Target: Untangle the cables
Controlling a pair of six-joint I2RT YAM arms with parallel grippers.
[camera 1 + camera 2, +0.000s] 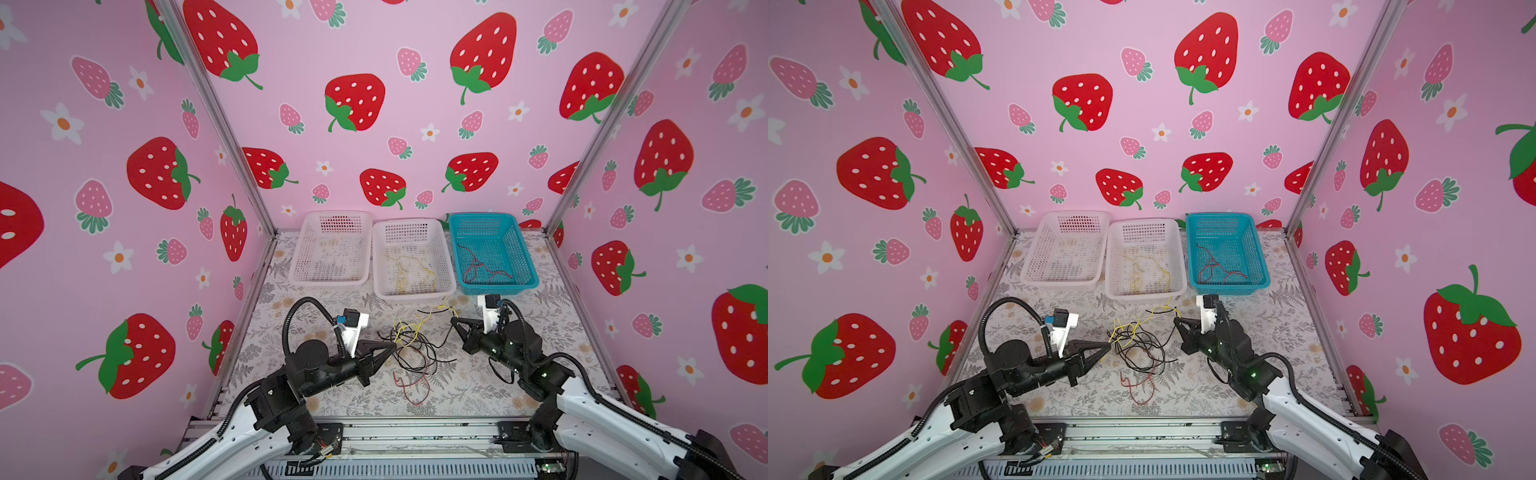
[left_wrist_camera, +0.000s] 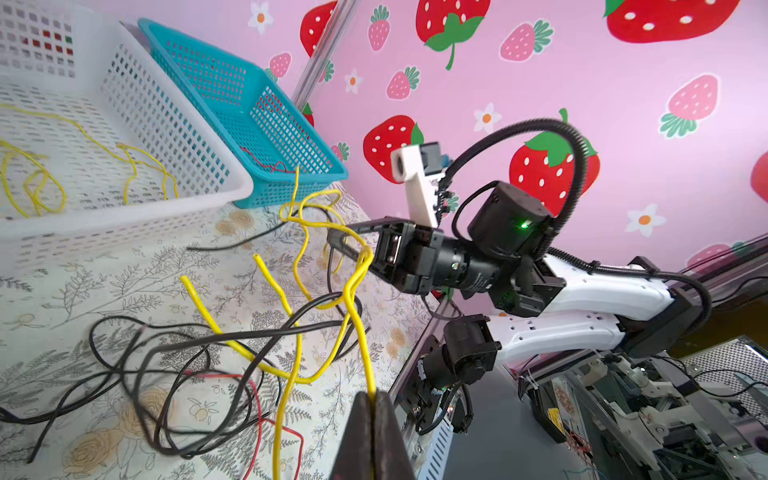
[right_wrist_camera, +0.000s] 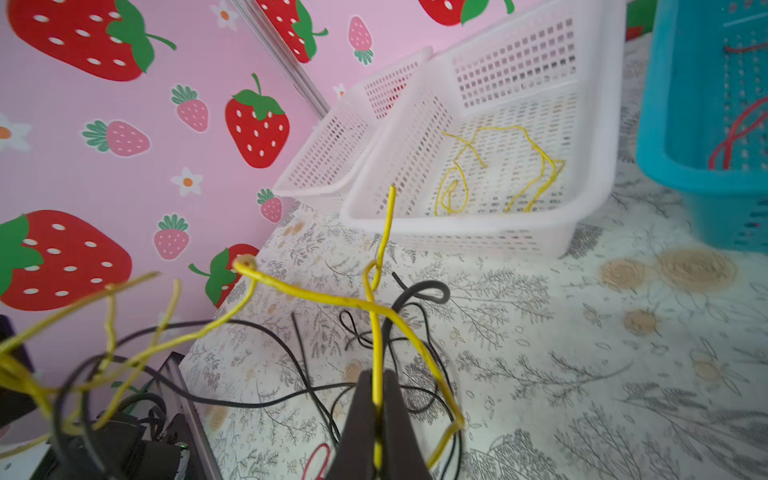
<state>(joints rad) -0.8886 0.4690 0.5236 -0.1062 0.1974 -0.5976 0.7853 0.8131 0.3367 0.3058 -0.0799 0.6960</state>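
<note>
The yellow cable in my right gripper should next go down, away from the tangle (image 1: 415, 349), and be released on the bare tabletop below, clear of the black loops.
The cables lie in a tangle (image 1: 415, 349) on the flowered table between my two grippers. Black loops (image 1: 1138, 349) make up most of it, yellow strands (image 1: 409, 328) rise across the top, and a red cable (image 1: 411, 386) trails toward the front. My left gripper (image 1: 392, 344) is at the tangle's left edge. In the left wrist view it (image 2: 372, 395) is shut on a yellow cable (image 2: 361, 332). My right gripper (image 1: 453, 320) is at the tangle's right edge. In the right wrist view it (image 3: 377, 376) is shut on a yellow cable (image 3: 376, 332) too.
Three baskets line the back of the table. The left white basket (image 1: 328, 282) looks empty, the middle white basket (image 1: 415, 294) holds yellow cables, and the blue basket (image 1: 498, 287) holds red ones. Pink strawberry walls enclose three sides. A metal rail (image 1: 415, 432) runs along the front.
</note>
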